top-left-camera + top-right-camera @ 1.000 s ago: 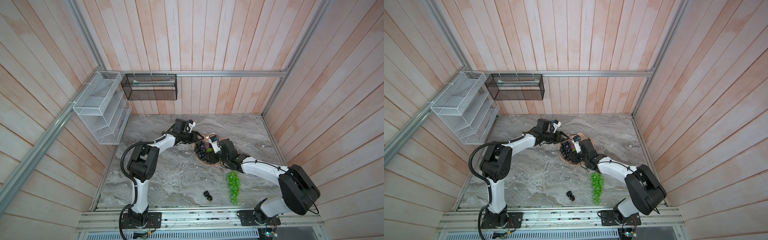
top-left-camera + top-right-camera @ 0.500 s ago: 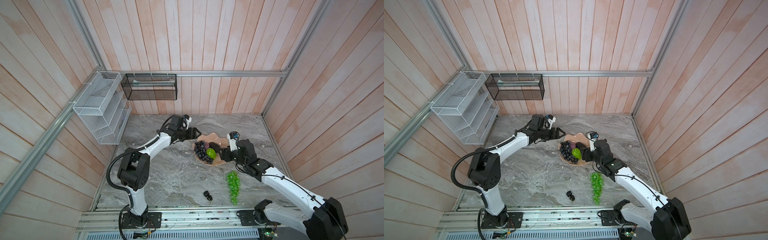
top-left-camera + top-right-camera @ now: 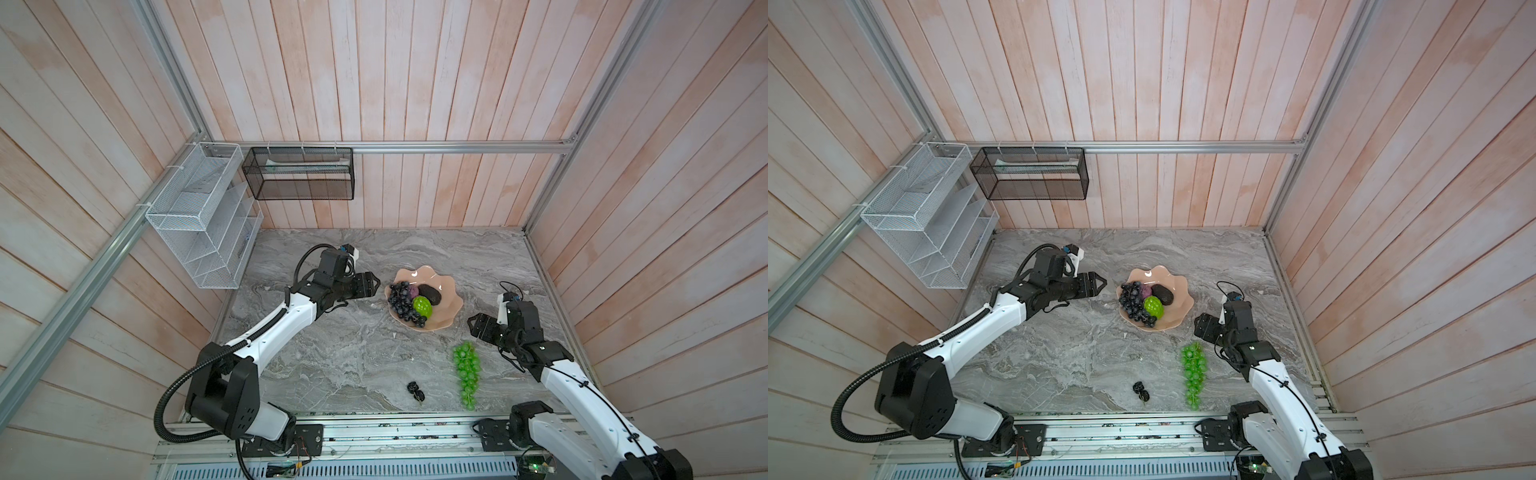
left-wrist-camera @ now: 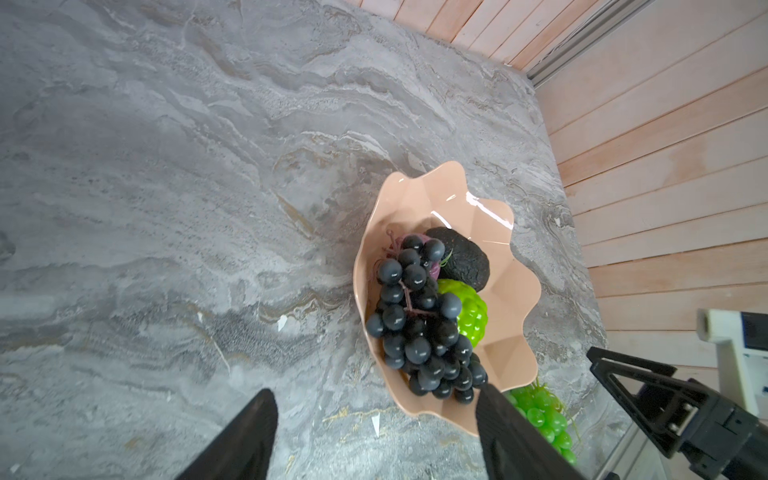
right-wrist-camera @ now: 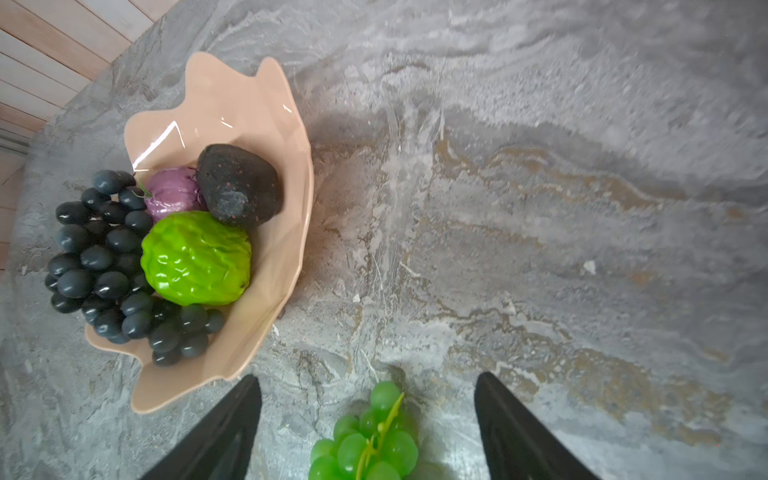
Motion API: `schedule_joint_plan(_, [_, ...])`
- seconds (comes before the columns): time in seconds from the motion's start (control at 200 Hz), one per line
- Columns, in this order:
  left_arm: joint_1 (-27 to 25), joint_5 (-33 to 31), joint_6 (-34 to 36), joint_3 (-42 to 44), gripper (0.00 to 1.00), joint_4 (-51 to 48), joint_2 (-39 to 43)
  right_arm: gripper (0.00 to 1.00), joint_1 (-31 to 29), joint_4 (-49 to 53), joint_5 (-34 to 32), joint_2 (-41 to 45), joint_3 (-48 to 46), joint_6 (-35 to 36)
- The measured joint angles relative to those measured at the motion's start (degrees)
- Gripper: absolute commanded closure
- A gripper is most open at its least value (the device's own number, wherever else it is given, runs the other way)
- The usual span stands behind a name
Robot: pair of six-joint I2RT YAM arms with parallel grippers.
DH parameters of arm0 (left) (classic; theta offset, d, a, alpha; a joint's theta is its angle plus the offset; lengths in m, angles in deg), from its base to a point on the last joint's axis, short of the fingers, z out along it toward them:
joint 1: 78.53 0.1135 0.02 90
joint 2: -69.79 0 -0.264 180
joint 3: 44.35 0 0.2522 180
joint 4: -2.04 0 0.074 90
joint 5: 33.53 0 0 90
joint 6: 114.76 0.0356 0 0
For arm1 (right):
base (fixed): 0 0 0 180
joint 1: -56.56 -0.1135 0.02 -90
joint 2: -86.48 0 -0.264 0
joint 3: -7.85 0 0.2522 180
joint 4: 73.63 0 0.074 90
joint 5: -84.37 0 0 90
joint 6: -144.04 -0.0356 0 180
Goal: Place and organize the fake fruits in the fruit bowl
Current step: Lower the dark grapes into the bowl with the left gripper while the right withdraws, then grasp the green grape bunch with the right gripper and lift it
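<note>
I need to lower my open right gripper next, down and a little back onto the yellow-green stem (image 3: 464, 348) (image 5: 379, 437) at the far end of the green grape bunch, because the stem lies bare on top of the grapes.
The salmon fruit bowl (image 3: 448, 308) (image 3: 1177, 306) holds a black grape bunch (image 3: 400, 301) (image 4: 419, 332), a purple round fruit (image 5: 172, 192), a dark bumpy oval (image 3: 430, 294) (image 5: 237, 185) and a lime-green lumpy fruit (image 3: 422, 306) (image 5: 195, 257). A green grape bunch (image 3: 467, 372) (image 3: 1194, 370) lies on the table near the front, with a tiny black cluster (image 3: 415, 390) to its left. My left gripper (image 3: 377, 284) (image 4: 374, 390) hovers open just left of the bowl. Open and empty, my right gripper (image 3: 471, 327) (image 5: 366, 376) stands right of the bowl, above the green bunch's top end.
A white wire rack (image 3: 199, 224) hangs on the left wall and a black mesh basket (image 3: 299, 174) on the back wall. Wooden walls close in the marble table (image 3: 332, 357) on three sides. Small white chips lie on the marble.
Both grippers have pulled back from over the bowl, the left one leftward and the right one toward the front right. Their jaws have spread wider.
</note>
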Motion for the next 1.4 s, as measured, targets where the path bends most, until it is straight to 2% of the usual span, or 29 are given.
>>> schedule_joint_plan(0.145, [0.0, -0.7, -0.3, 0.3, 0.22, 0.0, 0.2, 0.31, 0.0, -0.2, 3.6, -1.0, -3.1, -3.5])
schedule_joint_plan(0.26, [0.1, -0.7, -0.4, 0.1, 0.22, 0.0, -0.3, 0.35, -0.7, 1.3, 4.9, -0.7, -3.6, -5.6])
schedule_joint_plan(0.43, [0.3, -0.2, -0.4, -0.2, 0.22, 0.2, -1.8, 0.46, -2.4, 2.0, 5.7, 2.1, -4.5, -8.0])
schedule_joint_plan(0.645, [0.9, 0.8, -0.4, -0.1, 0.22, 0.4, -1.8, 0.57, -2.4, 1.7, 5.9, 0.0, -5.0, -8.2])
schedule_joint_plan(0.715, [1.0, 0.8, -0.4, -0.1, 0.22, 0.4, -1.7, 0.65, -2.4, 1.0, 6.0, -0.3, -5.3, -8.1])
schedule_joint_plan(0.865, [1.1, 0.8, -0.5, 0.0, 0.22, 0.3, -0.7, 0.71, -2.4, -1.2, 6.3, -0.9, -6.3, -8.5])
schedule_joint_plan(0.96, [1.2, 0.8, -0.9, 0.3, 0.22, 0.4, 0.0, 0.81, -2.4, -2.9, 6.6, -1.0, -7.2, -8.7])
schedule_joint_plan(1.175, [1.3, 1.0, -1.5, 0.9, 0.22, 0.3, 0.2, 0.89, -2.4, -4.4, 7.3, -0.2, -8.3, -9.6])
schedule_joint_plan(1.235, [1.3, 1.0, -1.7, 0.9, 0.22, 0.3, 0.2, 1.00, -2.4, -4.5, 7.5, 0.4, -8.3, -9.8])
schedule_joint_plan(1.395, [1.3, 1.0, -1.8, 1.1, 0.22, 0.2, 0.4, 1.00, -2.4, -4.3, 7.6, 2.3, -8.4, -9.8])
